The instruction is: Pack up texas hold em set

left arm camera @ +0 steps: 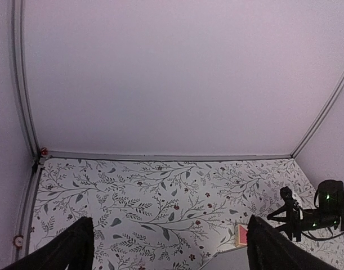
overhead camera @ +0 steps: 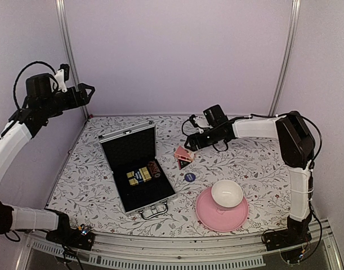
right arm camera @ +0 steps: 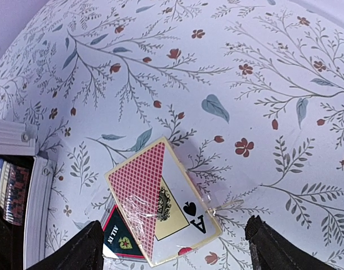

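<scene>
Next, the right gripper lowers and turns to line up its fingers with the long sides of the red/pink card box (overhead camera: 182, 152) (right arm camera: 173, 216), which lies crooked below it.
The silver briefcase (overhead camera: 151, 204) lies open at table centre-left, its lid (overhead camera: 128, 144) raised. Inside sit the gold-and-dark card box (overhead camera: 137, 176) and the dark red chip stack (overhead camera: 155, 169). The red/pink card box (overhead camera: 182, 152) lies right of the case, leaning on a dark triangular "ALL IN" marker (overhead camera: 185, 163). The blue round disc (overhead camera: 189, 177) lies just in front. My right gripper (overhead camera: 189, 143) hovers open over the card box (right arm camera: 160, 208), a finger (right arm camera: 76, 250) on each side, not touching. My left gripper (overhead camera: 89, 90) is open, empty, high at the back left.
A pink plate (overhead camera: 208, 216) with a white bowl (overhead camera: 227, 193) stands at the front right. The case edge (right arm camera: 34, 197) lies left of the card box in the right wrist view. The left wrist view shows the card box (left arm camera: 241, 235) and back wall.
</scene>
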